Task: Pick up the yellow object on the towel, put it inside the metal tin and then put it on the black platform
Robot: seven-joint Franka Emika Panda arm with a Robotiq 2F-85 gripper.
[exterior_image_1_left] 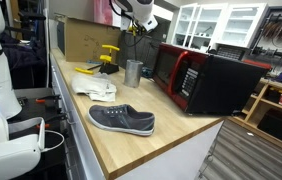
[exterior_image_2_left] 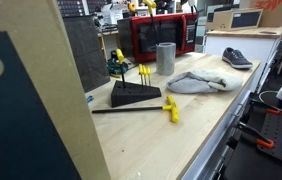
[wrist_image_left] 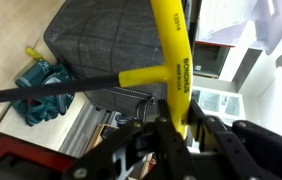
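Note:
The gripper is above the metal tin's opening (exterior_image_1_left: 134, 63), so next it needs to move down, lower the tool's hanging black stem inside and let go of the yellow T-handle tool there.
My gripper (wrist_image_left: 177, 135) is shut on a yellow T-handle tool (wrist_image_left: 169, 55); its black shaft sticks out sideways to the left in the wrist view. In an exterior view the gripper (exterior_image_1_left: 136, 28) hangs high above the metal tin (exterior_image_1_left: 133, 72), well clear of it. The tin stands upright on the wooden counter beside the crumpled white towel (exterior_image_1_left: 96, 80). The black platform (exterior_image_1_left: 107, 68) lies behind the towel and holds other yellow tools. Tin (exterior_image_2_left: 166, 58), towel (exterior_image_2_left: 196, 82) and platform (exterior_image_2_left: 136, 96) show again in an exterior view.
A grey shoe (exterior_image_1_left: 121, 120) lies near the counter's front edge. A red and black microwave (exterior_image_1_left: 206, 80) stands next to the tin. A cardboard box (exterior_image_1_left: 81, 38) is at the back. Another yellow tool (exterior_image_2_left: 171, 110) lies by the platform, near a teal object (exterior_image_2_left: 116, 68).

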